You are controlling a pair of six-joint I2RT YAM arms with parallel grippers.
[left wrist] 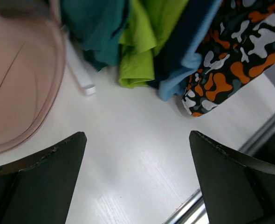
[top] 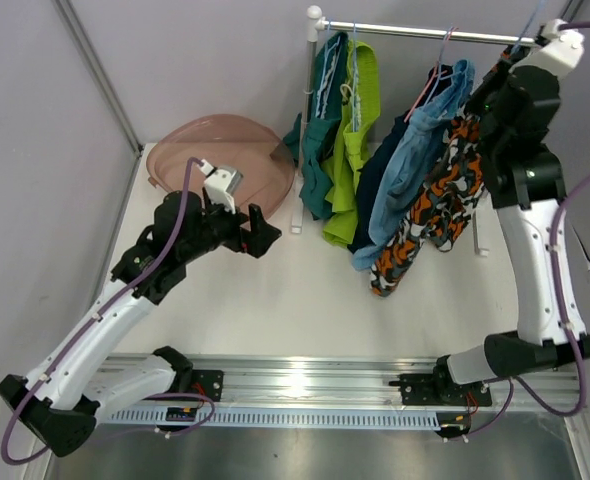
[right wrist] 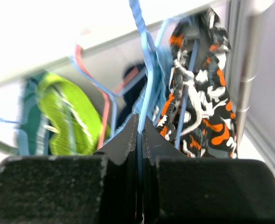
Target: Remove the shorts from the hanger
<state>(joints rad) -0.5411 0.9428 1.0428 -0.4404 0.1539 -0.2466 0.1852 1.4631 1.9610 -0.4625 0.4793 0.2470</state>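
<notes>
The robot's left gripper next needs to swing across and turn onto the lower hem of the patterned shorts, because that hem hangs to the gripper's right in the top view.
Five pairs of shorts hang on hangers from a metal rail (top: pixel 425 33): teal (top: pixel 320 130), lime green (top: pixel 353 140), navy (top: pixel 383 165), light blue (top: pixel 415 150) and orange/black/grey/white patterned (top: pixel 440 200). My right gripper (top: pixel 505 70) is raised to the rail's right end and is shut on a blue hanger wire (right wrist: pixel 147 93); the patterned shorts (right wrist: pixel 198 93) hang just left of it. My left gripper (top: pixel 260 232) is open and empty, low over the table left of the rack. In its view the shorts' lower ends show: patterned (left wrist: pixel 240 56), lime (left wrist: pixel 142 42), teal (left wrist: pixel 98 28).
A brown translucent bowl-shaped tub (top: pixel 220 160) sits at the back left, beside the rack's white upright post (top: pixel 308 120). The rack's white foot (left wrist: pixel 84 79) lies on the table. A metal rail (top: pixel 295 385) runs along the near edge.
</notes>
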